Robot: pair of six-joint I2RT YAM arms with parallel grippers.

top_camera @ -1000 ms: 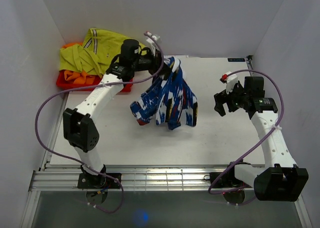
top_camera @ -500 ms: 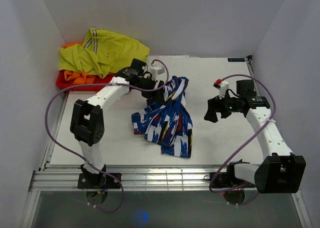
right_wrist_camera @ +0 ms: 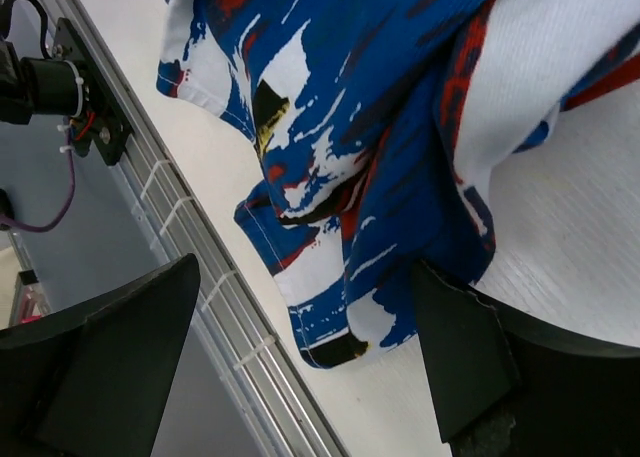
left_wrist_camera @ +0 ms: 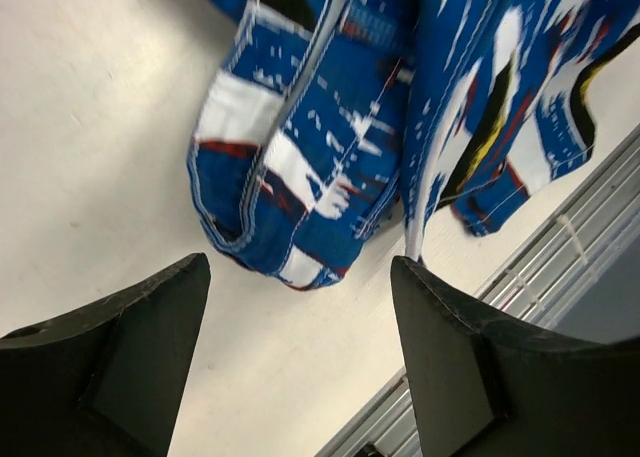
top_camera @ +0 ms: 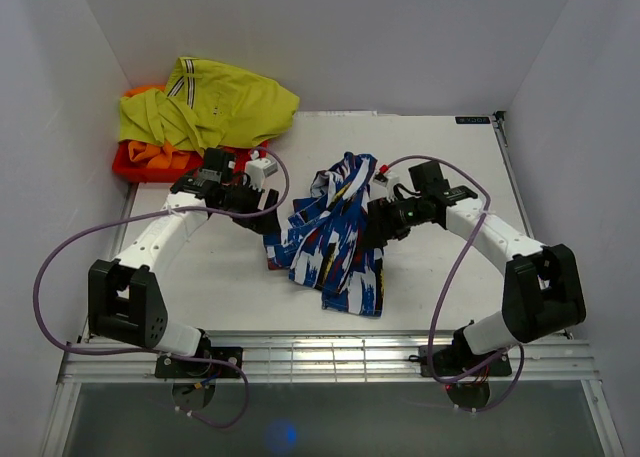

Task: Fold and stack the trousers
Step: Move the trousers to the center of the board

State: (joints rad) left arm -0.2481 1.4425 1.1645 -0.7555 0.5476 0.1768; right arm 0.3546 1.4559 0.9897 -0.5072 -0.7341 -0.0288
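Note:
Next, the right gripper goes down and to the left in the top view onto the heap's blue side fold (top_camera: 362,239) (right_wrist_camera: 432,239), since that fold lies ahead of its fingers.
The trousers (top_camera: 330,232), royal blue with white, red and black blotches, lie crumpled in a heap in the middle of the table. My left gripper (top_camera: 264,217) stands open at their left edge with nothing between its fingers (left_wrist_camera: 130,347). In the left wrist view a folded hem of the trousers (left_wrist_camera: 300,147) lies just ahead of the left gripper (left_wrist_camera: 300,269). My right gripper (top_camera: 378,223) is open at the heap's right side. In the right wrist view the trousers (right_wrist_camera: 350,107) fill the frame ahead of the right gripper (right_wrist_camera: 308,267), and the right finger (right_wrist_camera: 460,347) touches the fabric's edge.
A yellow-green garment with dark stripes (top_camera: 205,102) lies over an orange garment (top_camera: 160,154) in a red tray (top_camera: 128,165) at the back left. A metal rail (top_camera: 330,352) runs along the table's near edge. White walls close in the left, right and back.
My left gripper has opened and let the trousers fall onto the table, then drawn back to the left. My right arm has swung left up to the heap's right side.

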